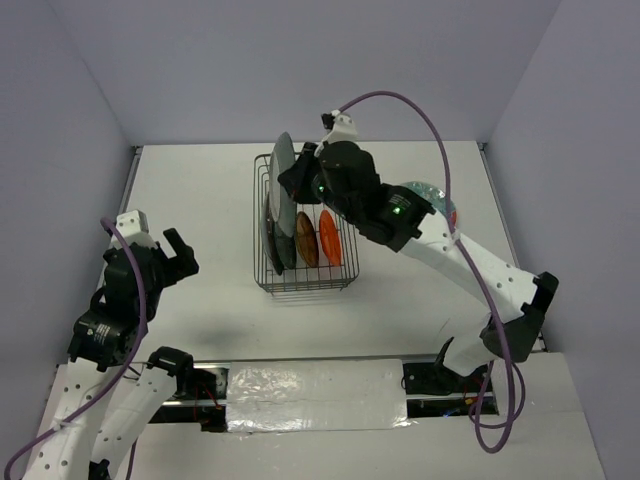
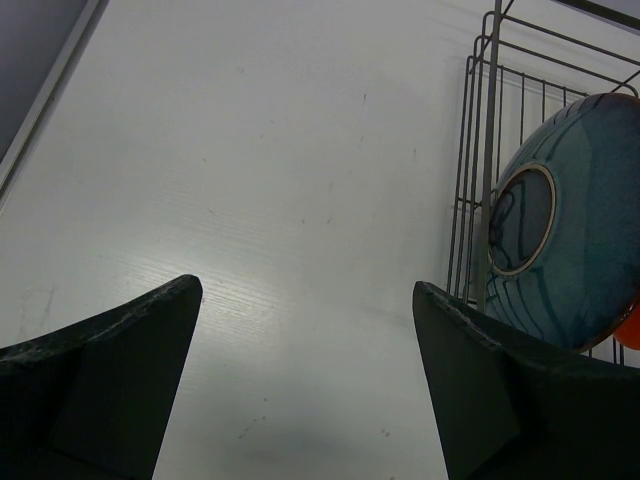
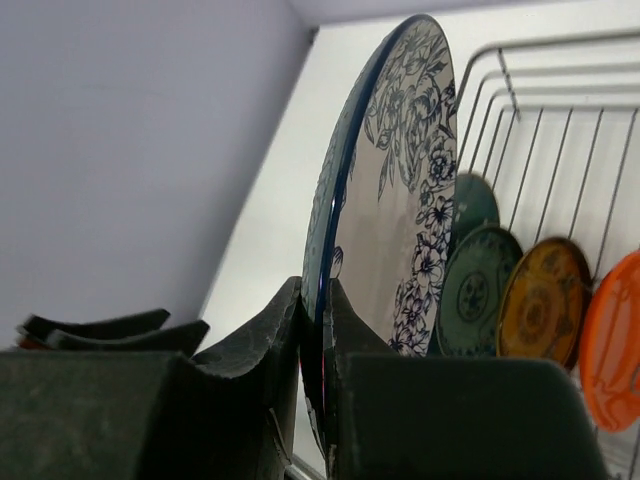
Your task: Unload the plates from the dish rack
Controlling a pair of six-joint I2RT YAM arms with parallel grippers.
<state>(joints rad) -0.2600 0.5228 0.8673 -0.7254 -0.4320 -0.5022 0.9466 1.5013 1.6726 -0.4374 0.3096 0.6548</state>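
I will move my right gripper to the right in the top view, lower over the red plate with the teal flower and release the rim of the white plate, as the red plate lies flat beside the rack (image 1: 345, 268).
The dark wire dish rack (image 1: 345, 268) stands mid-table. My right gripper (image 1: 300, 176) is shut on the rim of a large plate (image 1: 281, 180) and holds it upright on edge over the rack's left side. In the right wrist view this plate (image 3: 395, 190) is white with blue flowers, and its rim is pinched at the gripper (image 3: 315, 310). A dark teal plate (image 1: 284, 246), a yellow-brown plate (image 1: 306, 238) and an orange plate (image 1: 328, 235) stand in the rack. My left gripper (image 1: 172, 256) is open and empty, left of the rack.
A red plate with a large teal flower (image 1: 438, 197) lies on the table right of the rack, partly hidden by my right arm. The left wrist view shows the rack's end wires (image 2: 490, 150) and a teal-blue plate (image 2: 565, 230) behind them. Grey walls enclose the table.
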